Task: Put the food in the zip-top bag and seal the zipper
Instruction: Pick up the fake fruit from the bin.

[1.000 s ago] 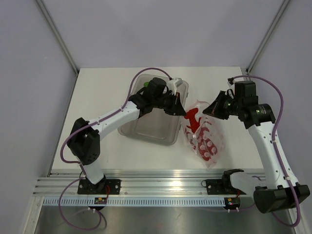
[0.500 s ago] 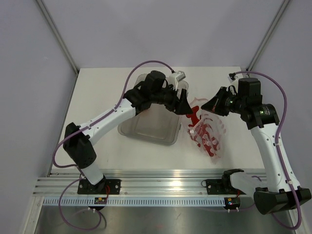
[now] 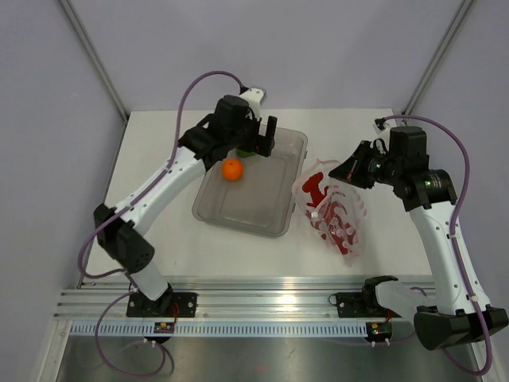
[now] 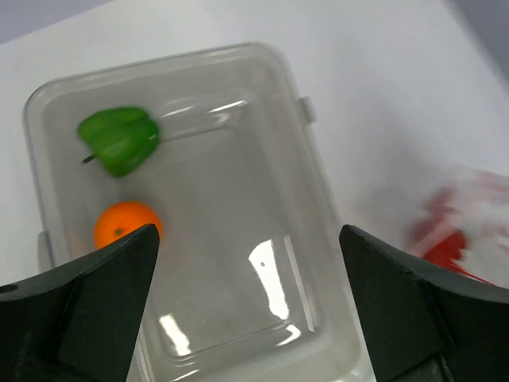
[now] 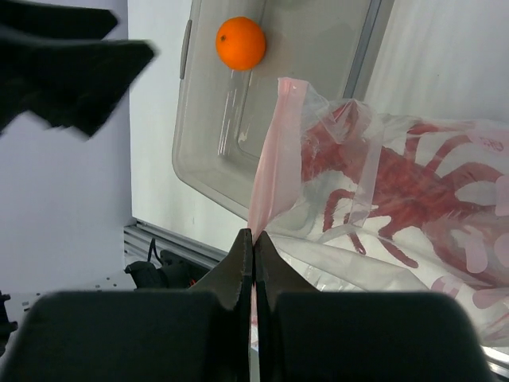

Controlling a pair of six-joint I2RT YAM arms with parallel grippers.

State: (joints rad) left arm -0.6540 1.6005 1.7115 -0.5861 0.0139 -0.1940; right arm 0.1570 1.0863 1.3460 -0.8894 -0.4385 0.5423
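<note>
The robot's left hand should go down into the tray [image 3: 246, 208] next and then move toward the orange fruit, with its fingers open on either side of the orange fruit.
The red lobster [image 3: 316, 193] lies inside the floppy zip-top bag [image 3: 338, 223], right of the clear tray [image 3: 246, 208]. My right gripper [image 5: 253, 235] is shut on the bag's pink zipper [image 5: 274, 155] strip and holds the mouth edge up. The lobster [image 5: 398, 171] shows through the plastic. In the tray [image 4: 238, 199] sit the orange fruit [image 4: 124, 224] and the green pepper [image 4: 119, 140]. My left gripper [image 4: 248, 231] hangs open and empty above the tray, its fingers wide apart. From above, the left gripper [image 3: 258, 143] is over the tray's far end, next to the orange [image 3: 231, 169].
The tray takes up the table's middle, with the bag right beside its right wall. Bare white table lies left of the tray and in front of it. The arm bases and a metal rail [image 3: 262, 306] run along the near edge.
My left gripper opened at the bag's mouth and pulled back left and away over the tray, leaving the lobster in the bag. The right gripper kept its hold on the zipper edge.
</note>
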